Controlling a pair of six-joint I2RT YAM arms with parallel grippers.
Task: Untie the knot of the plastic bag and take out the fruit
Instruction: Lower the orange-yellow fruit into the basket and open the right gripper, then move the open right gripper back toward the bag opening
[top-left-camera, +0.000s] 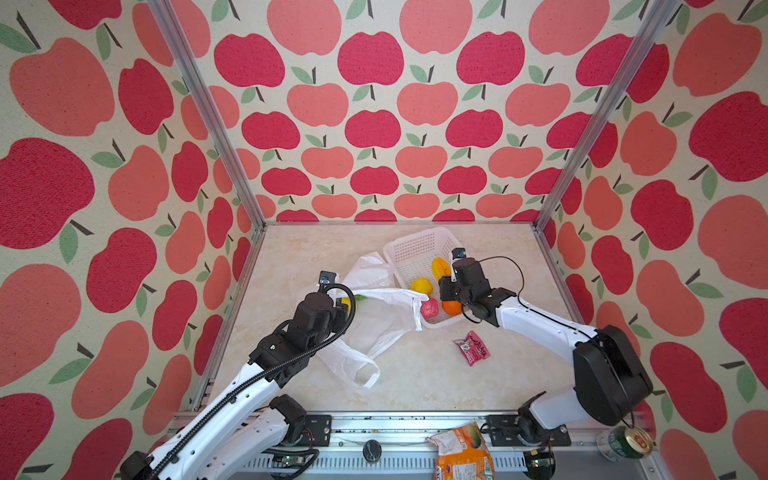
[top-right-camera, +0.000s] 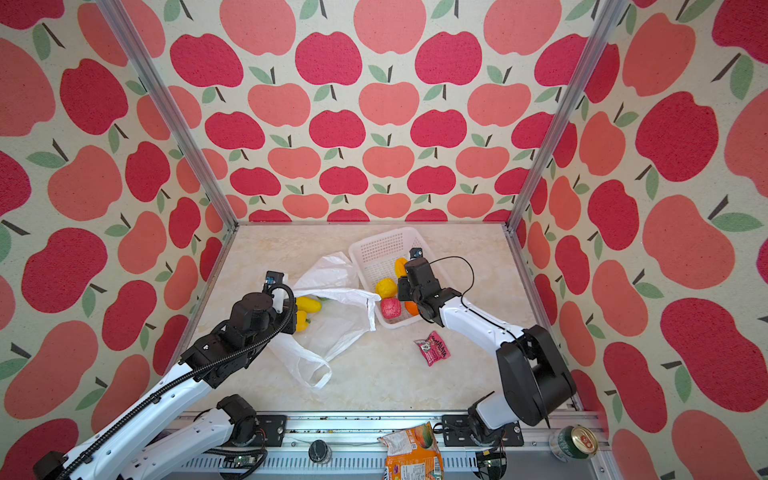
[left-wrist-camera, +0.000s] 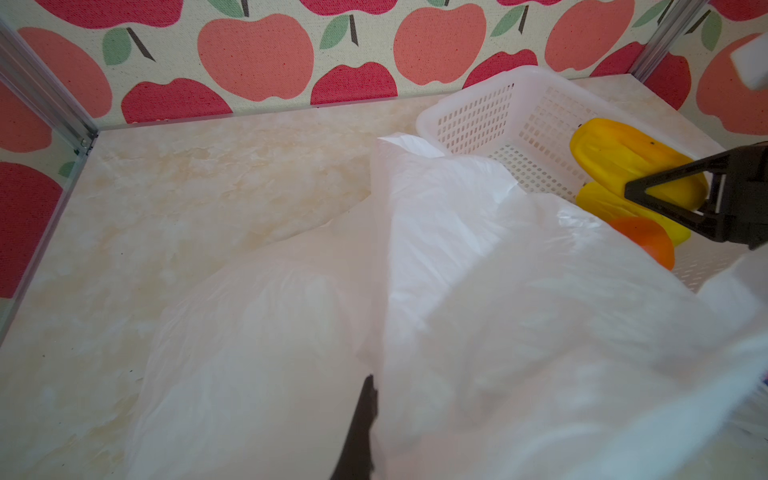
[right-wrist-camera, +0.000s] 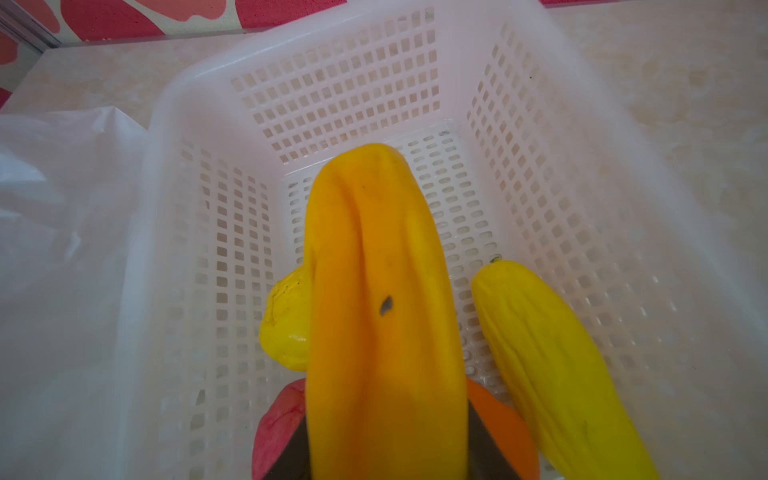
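My right gripper should go down into the basket (top-left-camera: 415, 245) next and release the long orange-yellow fruit onto the basket's bottom, in the gap between the yellow fruits.
The white plastic bag (top-left-camera: 382, 320) (top-right-camera: 336, 324) lies crumpled and open on the table, with one loop handle loose toward the front. No knot shows in any view. My left gripper (left-wrist-camera: 372, 386) is shut on a fold of the bag (left-wrist-camera: 478, 270) and holds it up. Yellow fruit (top-right-camera: 307, 304) lies inside the bag by that gripper. My right gripper (right-wrist-camera: 386, 411) is shut on a long orange-yellow fruit (right-wrist-camera: 382, 270) (top-left-camera: 439, 267) over the white basket (top-left-camera: 415, 245) (right-wrist-camera: 353, 83). The basket holds a yellow fruit (top-left-camera: 422, 286), a red fruit (top-left-camera: 430, 308) and an orange fruit (top-left-camera: 451, 307).
A long yellow fruit (right-wrist-camera: 552, 353) lies along the basket floor beside the held one. A small red snack packet (top-left-camera: 471, 347) lies on the table in front of the basket. An orange snack bag (top-left-camera: 461, 453) and a can (top-left-camera: 623, 442) sit at the front rail.
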